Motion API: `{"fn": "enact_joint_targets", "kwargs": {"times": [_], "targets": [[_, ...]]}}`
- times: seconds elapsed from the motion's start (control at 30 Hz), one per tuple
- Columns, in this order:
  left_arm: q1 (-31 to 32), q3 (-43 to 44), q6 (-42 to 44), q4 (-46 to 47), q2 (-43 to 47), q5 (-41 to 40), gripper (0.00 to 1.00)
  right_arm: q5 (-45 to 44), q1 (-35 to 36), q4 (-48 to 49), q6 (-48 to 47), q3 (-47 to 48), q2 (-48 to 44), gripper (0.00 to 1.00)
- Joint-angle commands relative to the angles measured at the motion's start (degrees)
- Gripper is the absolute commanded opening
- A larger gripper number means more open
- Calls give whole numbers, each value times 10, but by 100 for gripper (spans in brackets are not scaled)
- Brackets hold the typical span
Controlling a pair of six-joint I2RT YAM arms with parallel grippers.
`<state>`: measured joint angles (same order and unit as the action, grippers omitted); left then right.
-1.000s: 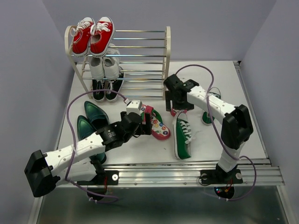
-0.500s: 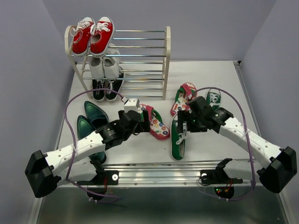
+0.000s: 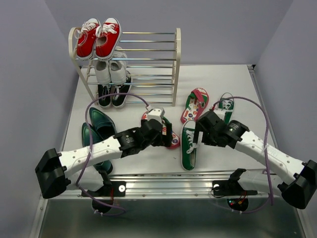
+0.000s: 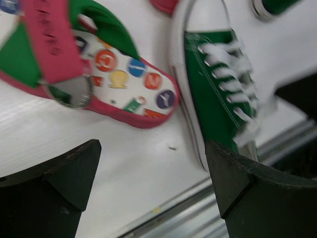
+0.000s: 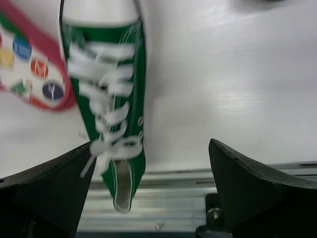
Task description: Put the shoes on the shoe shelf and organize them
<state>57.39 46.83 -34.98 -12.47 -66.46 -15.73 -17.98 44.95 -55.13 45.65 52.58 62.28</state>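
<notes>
My left gripper moves back toward the metal bar next, then down onto the collar of the near green sneaker.
One green canvas sneaker lies on the table near the front edge, its toe pointing away; its mate lies further right. One red-pink flip-flop lies to the right of the shoe shelf; the other is mostly hidden under my left gripper. The teal high heels lie at the left. My left gripper is open and empty, above the table just in front of the flip-flop and left of the sneaker. My right gripper is open and empty, beside that sneaker's right flank.
Red sneakers sit on the shelf's top tier at the left, white sneakers below them, black sneakers at the bottom. The shelf's right half holds nothing. A metal rail runs along the table's near edge.
My right arm swung from beside the shelf down to the near green sneaker. My left gripper moved right, over the near flip-flop. The shoes have hardly moved.
</notes>
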Motion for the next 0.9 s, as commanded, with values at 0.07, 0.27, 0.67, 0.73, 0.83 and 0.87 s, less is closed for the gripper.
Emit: {"fn": "enact_joint_targets", "kwargs": {"times": [0.07, 0.27, 0.67, 0.73, 0.83, 0.87], "targets": [[107, 66, -33, 27, -66, 39, 99, -132, -191, 32, -35, 45, 47, 100], [154, 125, -33, 26, -163, 82, 99, -101, -308, 154, -67, 46, 49, 100], [212, 292, -41, -115, -341, 33, 99, -43, -325, 190, -112, 46, 79, 100], [213, 303, -57, -134, -360, 21, 99, -46, -325, 192, -113, 44, 72, 100], [214, 323, -75, -176, -383, 2, 99, -48, -325, 195, -115, 35, 61, 100], [214, 329, -79, -192, -389, -3, 99, -49, -325, 197, -116, 33, 59, 100]]}}
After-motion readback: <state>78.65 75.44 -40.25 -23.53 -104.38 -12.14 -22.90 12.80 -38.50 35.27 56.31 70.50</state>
